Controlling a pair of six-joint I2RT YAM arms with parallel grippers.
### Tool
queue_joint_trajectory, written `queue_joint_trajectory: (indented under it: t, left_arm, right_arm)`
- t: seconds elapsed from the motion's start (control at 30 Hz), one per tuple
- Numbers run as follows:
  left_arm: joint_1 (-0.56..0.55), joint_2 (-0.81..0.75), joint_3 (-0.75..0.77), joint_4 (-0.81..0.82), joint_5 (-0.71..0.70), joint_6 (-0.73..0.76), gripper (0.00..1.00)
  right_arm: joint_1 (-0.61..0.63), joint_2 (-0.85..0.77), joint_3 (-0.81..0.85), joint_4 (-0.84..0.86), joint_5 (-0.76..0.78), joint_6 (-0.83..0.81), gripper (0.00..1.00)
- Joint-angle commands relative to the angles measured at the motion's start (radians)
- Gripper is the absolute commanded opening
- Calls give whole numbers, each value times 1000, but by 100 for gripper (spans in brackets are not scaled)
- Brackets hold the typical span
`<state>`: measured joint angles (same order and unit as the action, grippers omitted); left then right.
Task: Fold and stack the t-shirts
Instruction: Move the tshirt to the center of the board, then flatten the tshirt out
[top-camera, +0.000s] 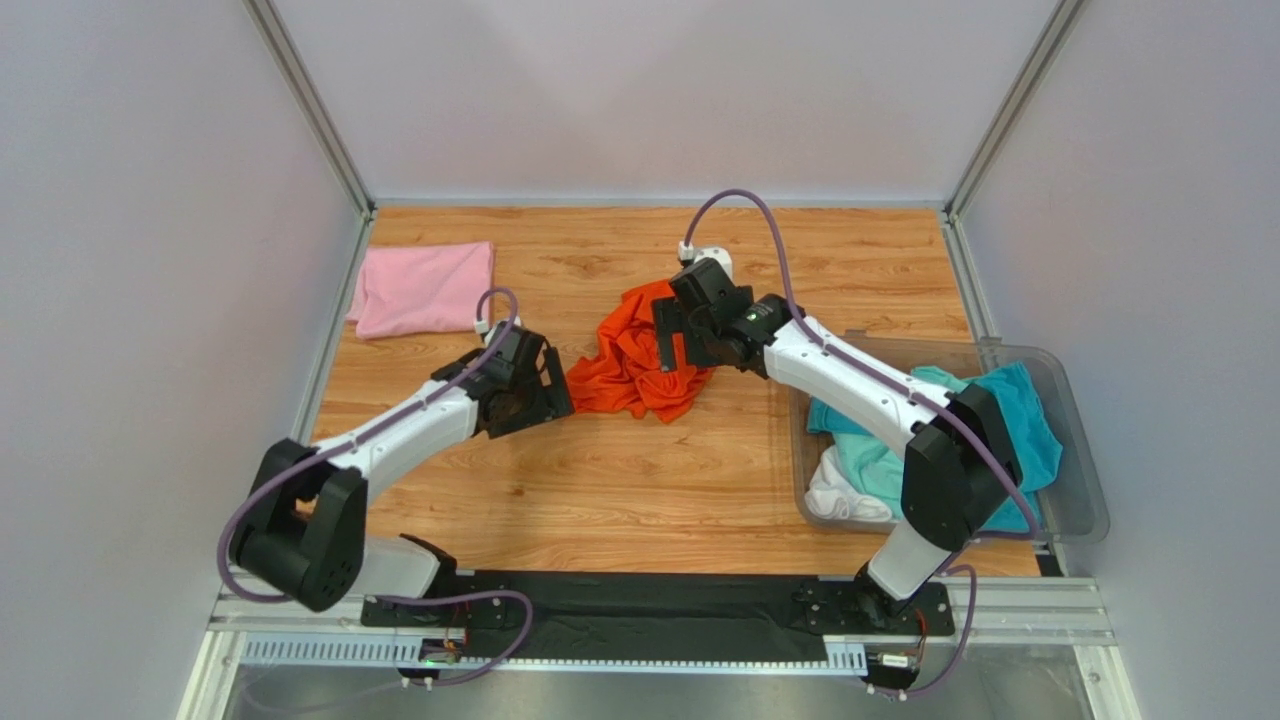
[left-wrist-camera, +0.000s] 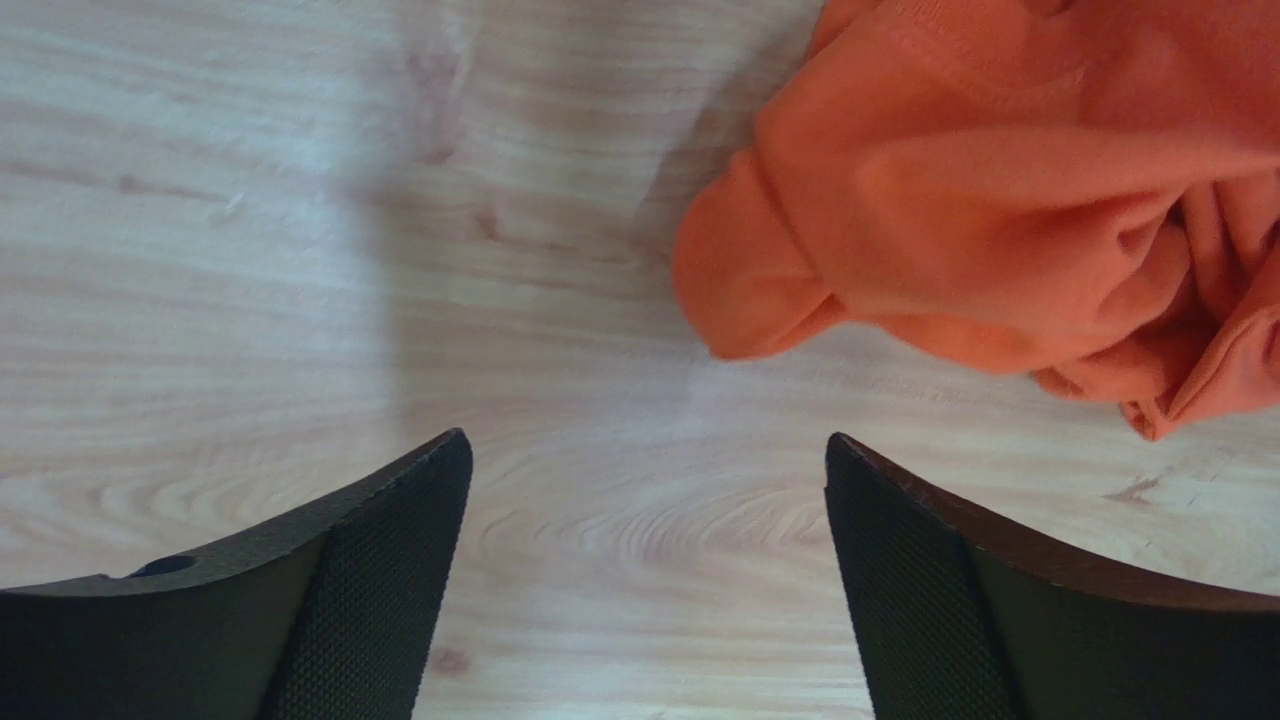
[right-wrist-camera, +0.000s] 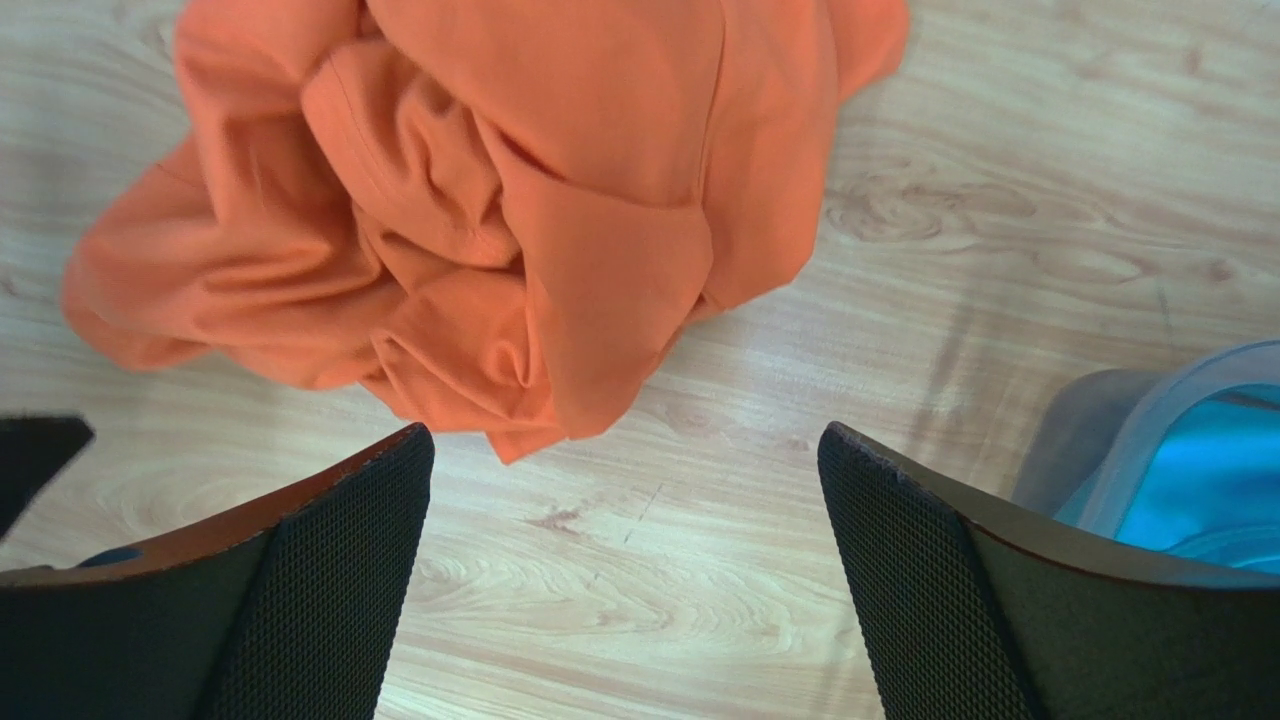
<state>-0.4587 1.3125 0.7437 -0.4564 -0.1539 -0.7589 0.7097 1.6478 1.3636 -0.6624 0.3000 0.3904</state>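
Note:
I should move my left gripper down next onto the orange t-shirt's rounded tip (top-camera: 580, 401) (left-wrist-camera: 739, 285), with one finger on each side, because that tip sticks out from the heap over bare wood.
A crumpled bright orange t-shirt (top-camera: 639, 368) lies in a heap at the table's middle; it also shows in the left wrist view (left-wrist-camera: 1022, 195) and the right wrist view (right-wrist-camera: 496, 225). A folded light pink t-shirt (top-camera: 422, 288) lies flat at the far left. Teal (top-camera: 1029, 428), mint (top-camera: 872, 465) and white (top-camera: 842, 495) shirts lie in the bin. My left gripper (top-camera: 553, 393) is open and empty, just left of the orange heap, over bare wood (left-wrist-camera: 646, 450). My right gripper (top-camera: 670, 327) is open and empty, over the heap's right side (right-wrist-camera: 624, 450).
A clear plastic bin (top-camera: 1074, 510) stands at the right near edge; its corner shows in the right wrist view (right-wrist-camera: 1142, 435). Grey walls and metal rails close in the wooden table (top-camera: 661, 480). The right arm reaches over the bin's left side.

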Motion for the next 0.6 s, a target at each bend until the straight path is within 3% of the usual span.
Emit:
queue_joint_trajectory:
  t: [0.0, 0.1, 0.2, 0.23, 0.4, 0.5, 0.53, 0.57]
  left_arm:
    - [18, 86, 74, 103, 54, 50, 91]
    - [26, 171, 109, 128, 74, 53, 81]
    - [34, 244, 146, 139, 99, 61, 69]
    - [35, 275, 154, 142, 103, 63, 60]
    - [40, 344, 200, 179, 117, 89, 40]
    - [58, 384, 236, 157, 113, 98, 7]
    - [63, 389, 244, 151, 114, 98, 0]
    - [72, 383, 247, 150, 119, 105, 0]
  right_arm:
    - [-1, 1, -26, 86, -54, -19, 100]
    - [-4, 47, -18, 98, -62, -19, 98]
    - [-7, 96, 3, 95, -52, -18, 91]
    - [-7, 105, 5, 93, -41, -15, 88]
    - [-12, 150, 11, 99, -16, -4, 79]
    - [-13, 162, 9, 121, 13, -7, 60]
    - [-15, 165, 9, 141, 24, -12, 45]
    - [-18, 167, 12, 147, 30, -15, 38]
